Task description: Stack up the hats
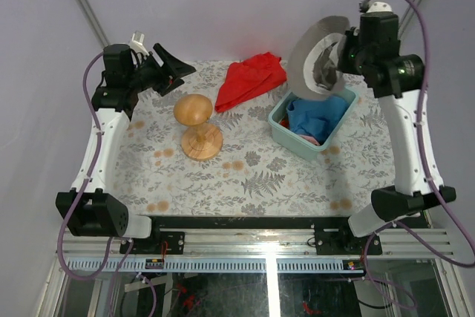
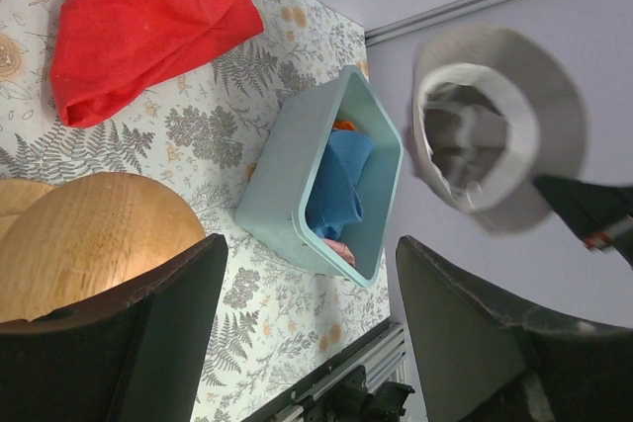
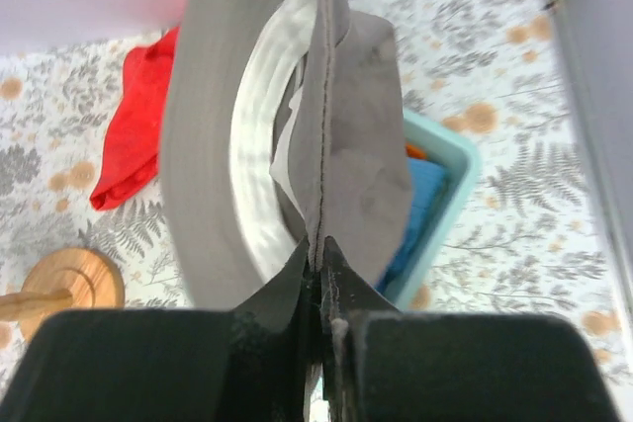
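Note:
The blue hat (image 1: 315,115) is below my right gripper and to its left in the top view. I will lower my right gripper that way next and let go of the grey hat (image 1: 315,56) there.
My right gripper (image 1: 338,63) is shut on the grey hat (image 1: 315,56) and holds it in the air above the teal bin (image 1: 277,120), brim hanging open toward the left. In the right wrist view the jaws (image 3: 318,259) pinch the grey hat's (image 3: 346,135) fabric at a seam. The blue hat (image 1: 315,115) lies in the bin, with a bit of pink hat (image 1: 309,139) under it and an edge of orange hat (image 2: 343,126) behind it. My left gripper (image 1: 172,72) is open and empty, raised at the far left beside the wooden stand (image 1: 196,125).
A crumpled red cloth (image 1: 251,78) lies at the back of the patterned table, between the stand and the bin. The purple backdrop rises behind the table. The metal rail runs along the near edge.

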